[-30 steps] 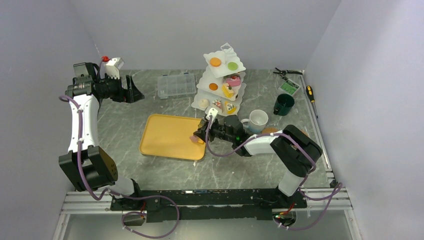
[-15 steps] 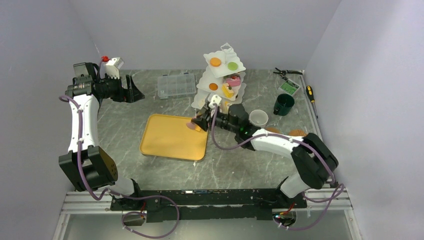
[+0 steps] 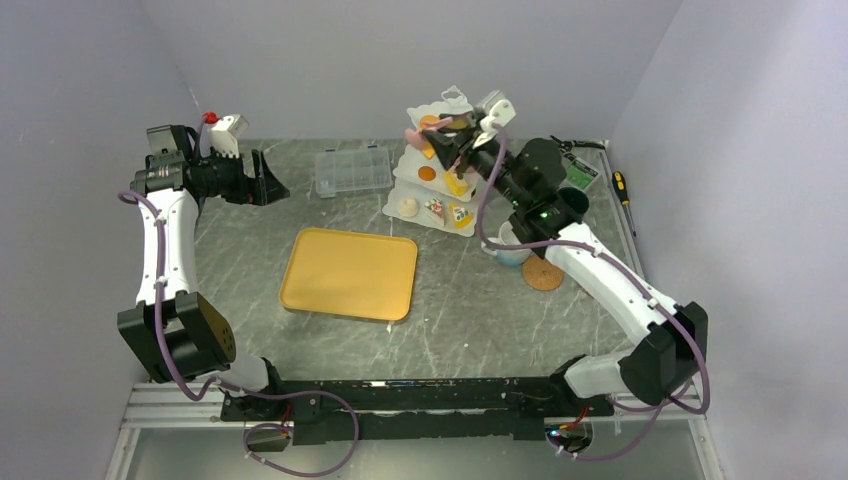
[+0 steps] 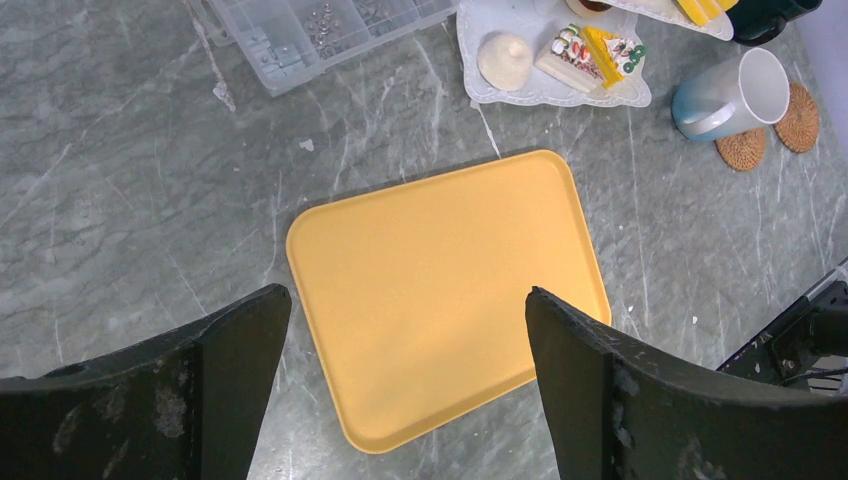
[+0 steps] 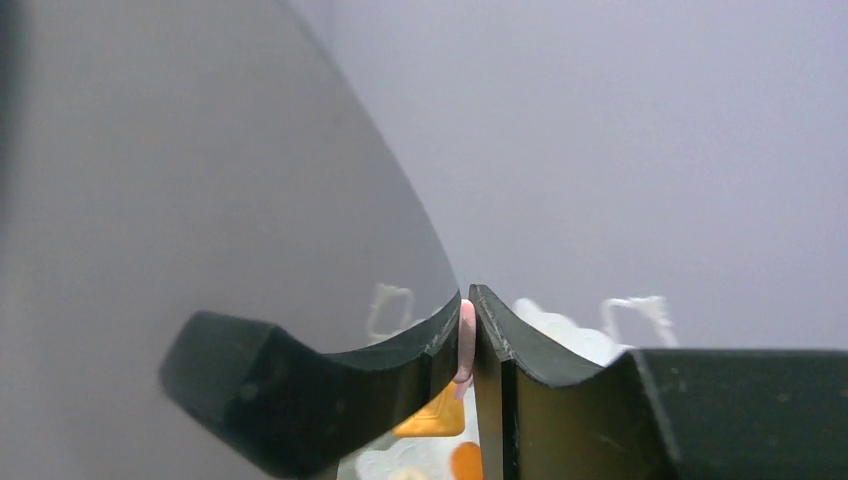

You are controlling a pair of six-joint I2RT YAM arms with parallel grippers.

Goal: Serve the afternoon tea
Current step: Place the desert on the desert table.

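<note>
The top shelf's far edge [image 3: 453, 105] [image 5: 584, 340] is empty by the white loop. My right gripper will next carry the orange pastry in the pink tongs outward around the stand's mug side and then over that edge.
The white three-tier stand [image 3: 400, 214] stands at the back middle with toy pastries on its tiers: an orange biscuit [image 3: 427, 172], a yellow cake slice [image 3: 457, 184] and a cream bun [image 4: 507, 60]. My right gripper [image 3: 432, 140] hovers at the top tier, shut on pink tongs that hold an orange pastry [image 5: 466, 340] and poke out to the left. The stand's top plate [image 5: 560, 335] shows blurred behind the fingers. My left gripper [image 4: 405, 300] hangs open and empty high at the back left [image 3: 270, 180]. The white mug [image 4: 735, 92] lies beside two cork coasters [image 4: 742, 150].
A bare yellow tray [image 3: 350, 272] lies in the middle. A clear compartment box [image 3: 352, 170] sits at the back, left of the stand. The dark-green mug [image 3: 575, 203] is partly behind my right arm. Pliers [image 3: 575, 145] and a screwdriver [image 3: 620, 185] lie at the back right.
My right arm has lifted the orange pastry in the pink tongs from the tray's right edge up and back to the stand's top tier. The left arm has not moved.
</note>
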